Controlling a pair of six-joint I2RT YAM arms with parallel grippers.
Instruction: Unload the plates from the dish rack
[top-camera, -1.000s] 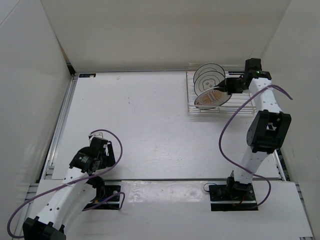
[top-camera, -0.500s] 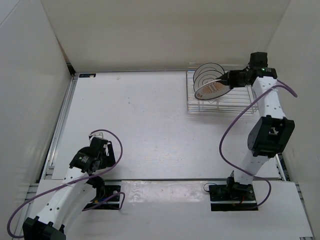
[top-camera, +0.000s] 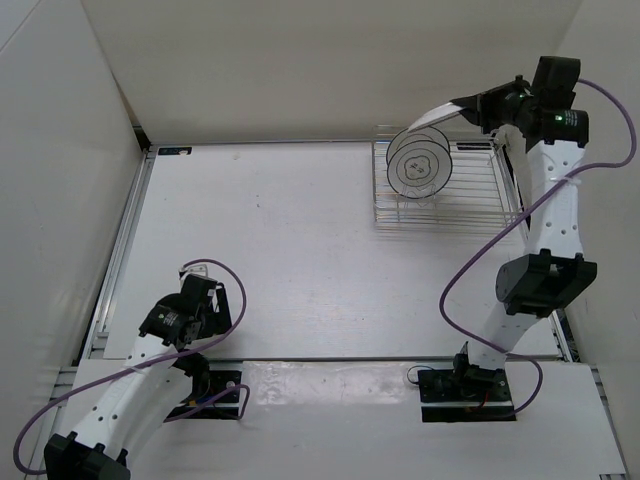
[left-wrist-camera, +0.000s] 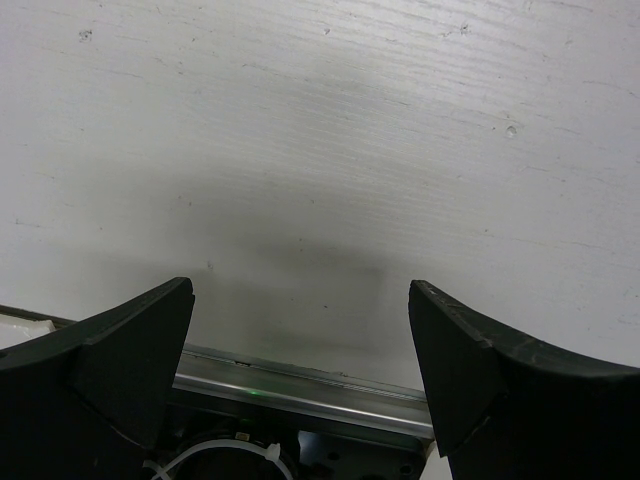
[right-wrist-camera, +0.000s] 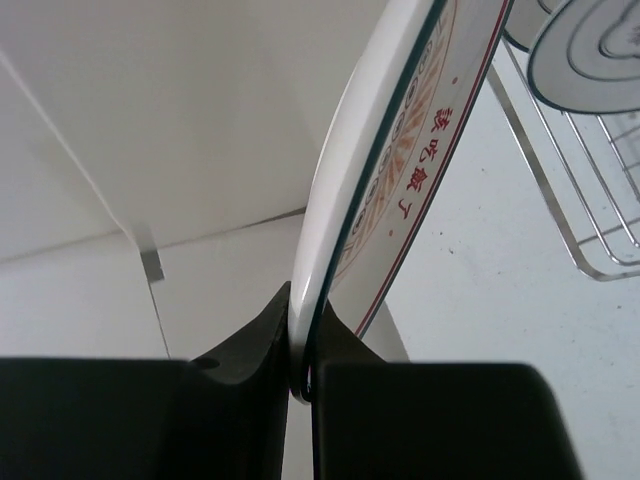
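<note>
Clear tabletop by its near edge lies back of my right gripper and below it, so next I should swing my right gripper back, turn, lower and release the plate there.
My right gripper is shut on the rim of the orange sunburst plate and holds it high above the dish rack, seen nearly edge-on. In the right wrist view the plate rises from between my pinched fingers, its orange pattern and red characters showing. Two ringed plates stand upright in the rack's left part, also showing in the right wrist view. My left gripper is open and empty low over the table at the near left, its fingers spread wide.
White walls enclose the table on three sides; the rack sits near the back right corner. A metal rail runs along the table's near edge under my left gripper. Purple cables loop from both arms.
My right gripper has lifted the orange sunburst plate up and out of the rack, toward the back wall. The two ringed plates stay in place. The left arm has not moved.
</note>
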